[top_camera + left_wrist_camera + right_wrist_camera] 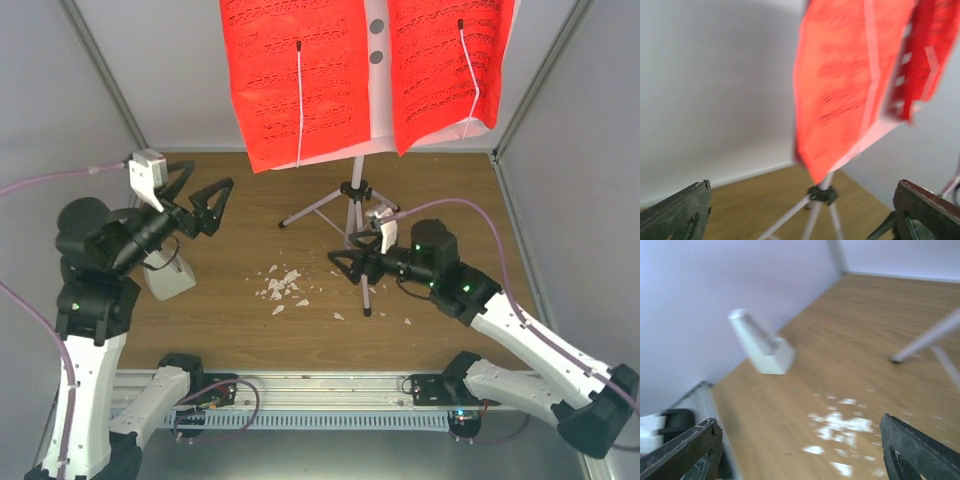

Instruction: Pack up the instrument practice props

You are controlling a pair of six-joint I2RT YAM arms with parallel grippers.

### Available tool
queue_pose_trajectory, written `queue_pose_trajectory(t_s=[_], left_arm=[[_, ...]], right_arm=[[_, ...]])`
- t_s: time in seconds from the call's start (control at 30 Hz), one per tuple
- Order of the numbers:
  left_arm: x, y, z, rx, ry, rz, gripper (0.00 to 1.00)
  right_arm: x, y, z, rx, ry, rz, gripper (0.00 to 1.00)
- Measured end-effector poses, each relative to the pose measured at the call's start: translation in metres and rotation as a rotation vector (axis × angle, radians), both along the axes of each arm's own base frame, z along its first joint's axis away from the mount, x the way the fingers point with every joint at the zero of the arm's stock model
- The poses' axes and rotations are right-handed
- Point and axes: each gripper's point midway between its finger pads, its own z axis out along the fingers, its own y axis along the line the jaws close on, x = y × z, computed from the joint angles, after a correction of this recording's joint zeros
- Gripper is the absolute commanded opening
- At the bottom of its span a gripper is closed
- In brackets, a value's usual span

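Observation:
The red sheet is hanging ahead on the metronome's side, so next my left gripper will go up and move outward onto the sheet's lower edge.
The music stand's pale plate (377,90) at the back carries two red sheets (300,70), on silver tripod legs (352,195). The white metronome (172,278) stands at the left, partly under my left arm. My left gripper (208,185) hovers open and empty above the table, left of the tripod. Its wrist view shows the red sheets (850,75) and tripod hub (822,194) ahead of the open gripper (802,212). My right gripper (350,257) is open and empty beside the front tripod leg (366,290). Its wrist view looks towards the metronome (760,342) past the gripper (800,452).
Small white crumbs (282,285) are scattered on the wooden table (220,330) between the arms, also visible as crumbs (840,422) in the right wrist view. Grey walls close in the left, back and right. A metal rail (330,385) runs along the near edge.

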Motion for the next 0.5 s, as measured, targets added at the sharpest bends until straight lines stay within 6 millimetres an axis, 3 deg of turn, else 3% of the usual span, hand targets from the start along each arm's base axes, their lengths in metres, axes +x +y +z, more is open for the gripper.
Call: queue_pose_trajectory(t_s=[0.07, 0.17, 0.23, 0.37, 0.5], left_arm=[[-0.013, -0.01, 0.029, -0.022, -0.036, -0.074, 0.99], [-0.018, -0.024, 0.053, -0.039, -0.049, -0.176, 0.98], [-0.011, -0.03, 0.053, -0.044, -0.02, -0.218, 0.96], [0.016, -0.041, 0.038, -0.05, 0.075, -0.266, 0.89], [0.043, -0.041, 0.016, -0.049, 0.171, -0.245, 0.79]], right_arm=[[-0.023, 0.023, 0.018, 0.039, 0.008, 0.077, 0.82], [-0.04, 0.048, 0.067, 0.106, -0.024, 0.137, 0.81], [-0.045, 0.058, 0.113, 0.17, -0.077, 0.15, 0.81], [-0.044, 0.06, 0.186, 0.28, -0.167, 0.123, 0.77], [-0.028, 0.06, 0.224, 0.32, -0.206, 0.049, 0.7]])
